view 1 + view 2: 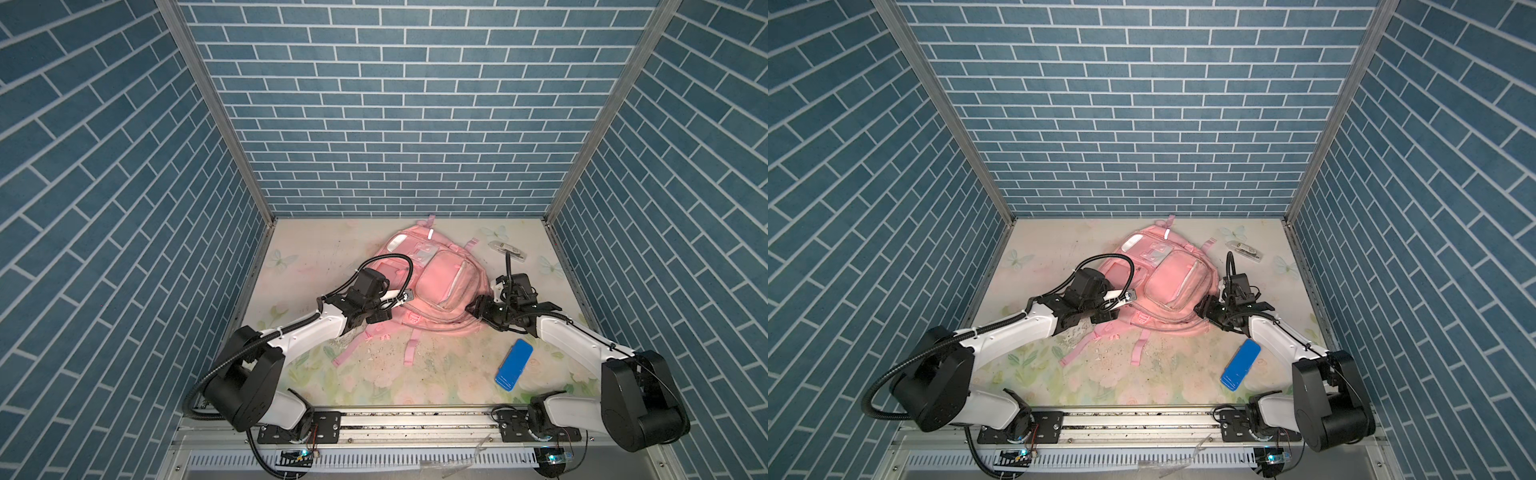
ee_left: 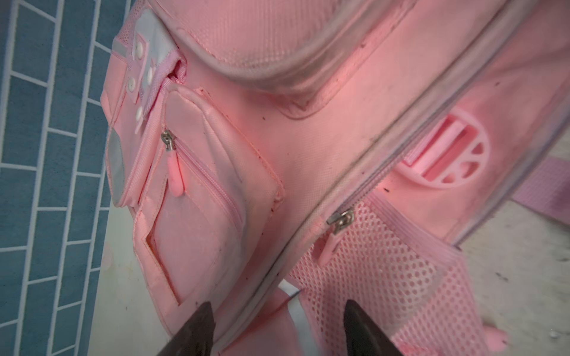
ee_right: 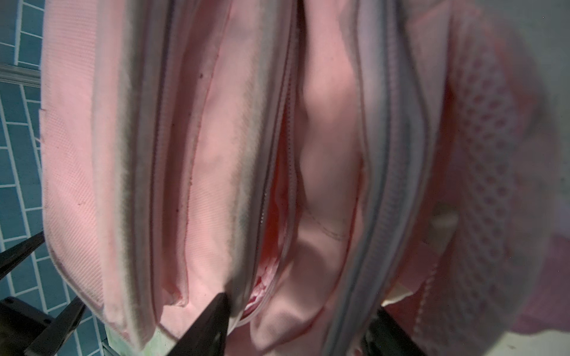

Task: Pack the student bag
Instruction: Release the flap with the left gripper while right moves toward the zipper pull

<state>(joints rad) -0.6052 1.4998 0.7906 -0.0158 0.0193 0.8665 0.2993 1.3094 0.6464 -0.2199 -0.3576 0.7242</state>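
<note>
My left gripper lowers past the metal zip pull onto the zipped rim of the bag's opening [image 2: 256, 307] next, since that edge already runs between its open fingers.
The student bag [image 1: 436, 282] [image 1: 1175, 278] is a big pink backpack lying flat, front pockets up, mid-table in both top views. My left gripper [image 1: 392, 305] [image 1: 1115, 303] is at its left side. In the left wrist view that gripper [image 2: 277, 323] is open, its dark fingertips [image 2: 200, 323] astride the bag's [image 2: 308, 138] side seam, a silver strip and the mesh pocket. My right gripper [image 1: 473, 309] [image 1: 1200, 311] is at the bag's right side. In the right wrist view it [image 3: 296, 323] is open around a fold of the bag [image 3: 200, 185], beside a partly open zip [image 3: 277, 215].
A blue flat case [image 1: 514, 365] [image 1: 1241, 365] lies front right on the flowered tabletop, beside the right arm. A clear packet [image 1: 507, 250] [image 1: 1246, 250] lies at the back right. Pink straps [image 1: 409, 353] trail toward the front. Blue brick walls enclose three sides.
</note>
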